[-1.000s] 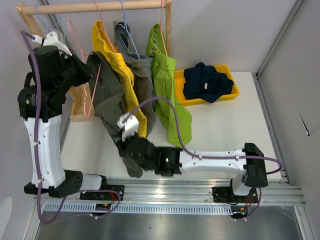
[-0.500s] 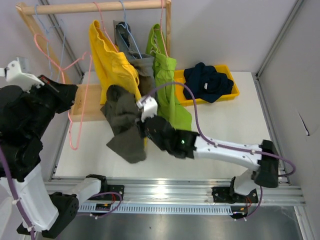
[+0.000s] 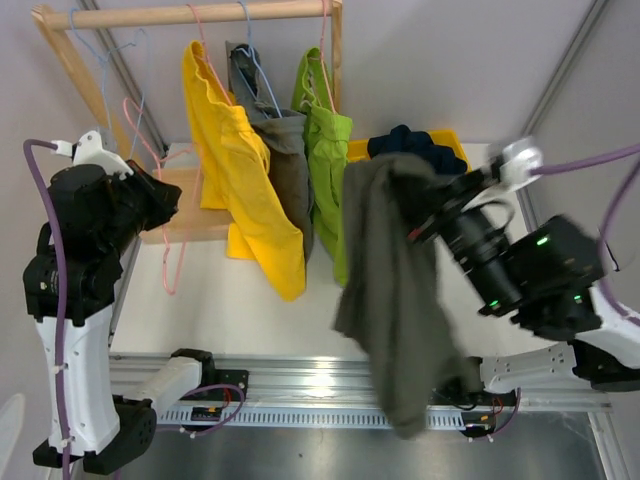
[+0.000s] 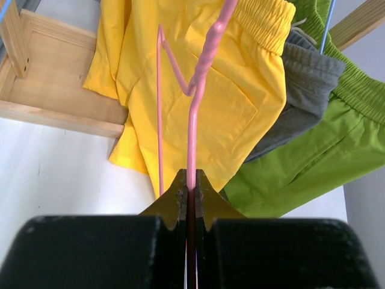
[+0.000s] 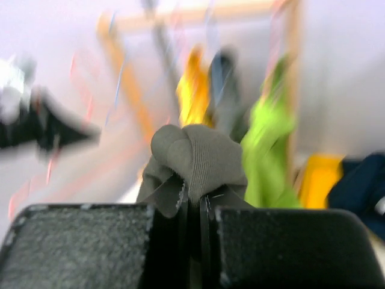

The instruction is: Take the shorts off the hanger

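My right gripper will next carry the dark olive-grey shorts, which are free of any hanger, outward over the navy pair in the yellow tray (image 3: 458, 140), then go down and let go.
My right gripper (image 3: 423, 226) is shut on the dark olive-grey shorts (image 3: 392, 300), which hang free in the air to the right of the rack; the pinched cloth shows in the right wrist view (image 5: 198, 158). My left gripper (image 3: 168, 200) is shut on a bare pink hanger (image 4: 201, 78), held left of the rack. The yellow shorts (image 3: 245, 180), mid grey shorts (image 3: 292, 175) and lime green shorts (image 3: 326, 160) hang on hangers from the wooden rail (image 3: 200, 14). The navy blue shorts (image 3: 405, 140) lie in a yellow tray (image 3: 458, 140), partly hidden by the olive pair.
The rack's wooden base (image 3: 185, 225) sits on the white table at the back left. A further bare hanger, a blue one, hangs at the rail's left end. Grey walls close in at the left and right.
My right arm has swung up and to the right, carrying the olive-grey shorts away from the pink hanger. My left arm has shifted with the bare hanger.
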Motion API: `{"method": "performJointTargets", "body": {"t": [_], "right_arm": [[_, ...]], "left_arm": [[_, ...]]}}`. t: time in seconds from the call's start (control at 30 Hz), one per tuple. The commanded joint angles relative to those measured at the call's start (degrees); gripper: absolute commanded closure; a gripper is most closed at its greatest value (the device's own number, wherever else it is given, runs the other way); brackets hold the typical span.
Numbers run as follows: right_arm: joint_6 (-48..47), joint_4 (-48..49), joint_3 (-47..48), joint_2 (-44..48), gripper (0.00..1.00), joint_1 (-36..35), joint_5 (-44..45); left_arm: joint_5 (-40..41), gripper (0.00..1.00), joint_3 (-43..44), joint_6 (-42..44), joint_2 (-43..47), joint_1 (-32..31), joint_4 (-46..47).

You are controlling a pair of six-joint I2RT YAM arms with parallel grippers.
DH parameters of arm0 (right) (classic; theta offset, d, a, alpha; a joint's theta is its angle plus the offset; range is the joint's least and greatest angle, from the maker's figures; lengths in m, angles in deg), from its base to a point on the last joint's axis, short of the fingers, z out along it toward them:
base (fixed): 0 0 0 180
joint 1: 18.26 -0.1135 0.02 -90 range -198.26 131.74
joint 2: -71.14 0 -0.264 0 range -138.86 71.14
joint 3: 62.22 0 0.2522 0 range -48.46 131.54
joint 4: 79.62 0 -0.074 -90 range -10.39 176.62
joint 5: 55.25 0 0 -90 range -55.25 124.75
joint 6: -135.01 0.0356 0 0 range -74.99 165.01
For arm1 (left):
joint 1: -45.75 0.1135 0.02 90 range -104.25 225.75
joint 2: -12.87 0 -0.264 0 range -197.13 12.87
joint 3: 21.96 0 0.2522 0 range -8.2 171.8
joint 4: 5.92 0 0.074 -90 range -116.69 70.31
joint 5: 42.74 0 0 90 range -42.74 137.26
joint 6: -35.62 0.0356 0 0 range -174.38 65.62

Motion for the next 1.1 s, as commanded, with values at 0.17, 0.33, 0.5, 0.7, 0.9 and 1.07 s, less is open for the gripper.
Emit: {"method": "performJointTargets", "body": {"t": [0.17,0.33,0.5,0.7,0.9,1.07], "right_arm": [[-8.9,-6.1,24.0,-12.6,1.0,24.7,-13.7],[-2.0,-10.6,36.3,-21.3,1.0,47.6,-27.1],[5.3,-6.3,42.3,-31.7,1.0,65.0,-39.5],[12.4,-0.4,41.5,-41.1,1.0,71.1,-45.3],[21.1,5.6,20.2,-42.7,0.19,70.8,-50.4],[27.6,-6.0,16.0,-52.3,0.01,70.8,-54.0]], "left_arm": [[-0.2,1.0,-1.6,3.7,2.7,0.3,6.6],[-1.3,1.0,-4.5,4.4,2.6,0.3,9.3],[-2.0,1.0,-7.3,5.8,2.7,0.3,11.1],[-0.3,1.0,-9.0,7.6,3.1,0.3,11.9],[0.2,1.0,-8.3,7.2,1.6,0.3,13.1],[2.9,1.0,-1.8,7.9,-2.1,0.3,12.1]]}}
